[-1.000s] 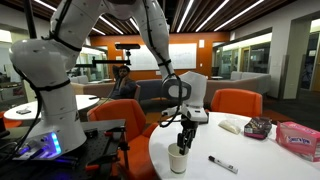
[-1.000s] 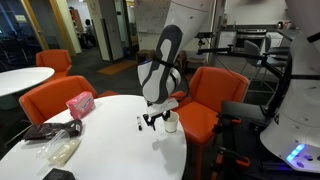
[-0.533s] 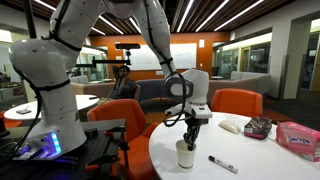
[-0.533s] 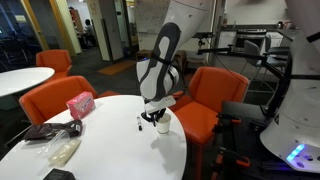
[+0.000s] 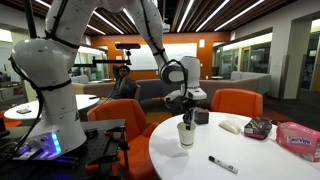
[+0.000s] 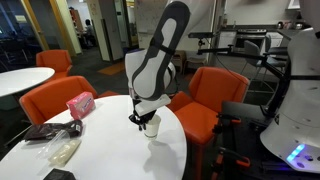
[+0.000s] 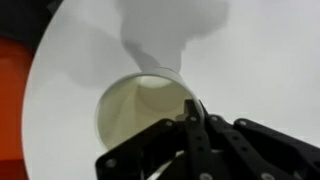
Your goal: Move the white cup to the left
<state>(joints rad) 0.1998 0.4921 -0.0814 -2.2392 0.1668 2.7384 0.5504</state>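
The clear tabletop outward of my gripper has room for the cup. My gripper will move outward and toward the small black box to release the cup's rim (image 6: 151, 126).
The white cup (image 5: 186, 135) is a small plain cream cup over the round white table (image 5: 250, 160), near the edge closest to the robot base. In both exterior views my gripper (image 5: 186, 119) comes down from above and is shut on the cup's rim (image 6: 151, 126). In the wrist view I look into the cup's open mouth (image 7: 143, 112), and the black fingers (image 7: 193, 112) pinch its right wall. The cup's bottom is clear of the table.
A black marker (image 5: 222, 164) lies on the table nearer the camera. A clear plastic bag (image 5: 232, 125), a small black box (image 5: 258, 127) and a pink box (image 5: 298, 138) sit on the far side. Orange chairs (image 6: 205, 100) ring the table.
The jaws have shut on the cup's rim. The arm has swung, and the cup has moved with it across the table away from the marker.
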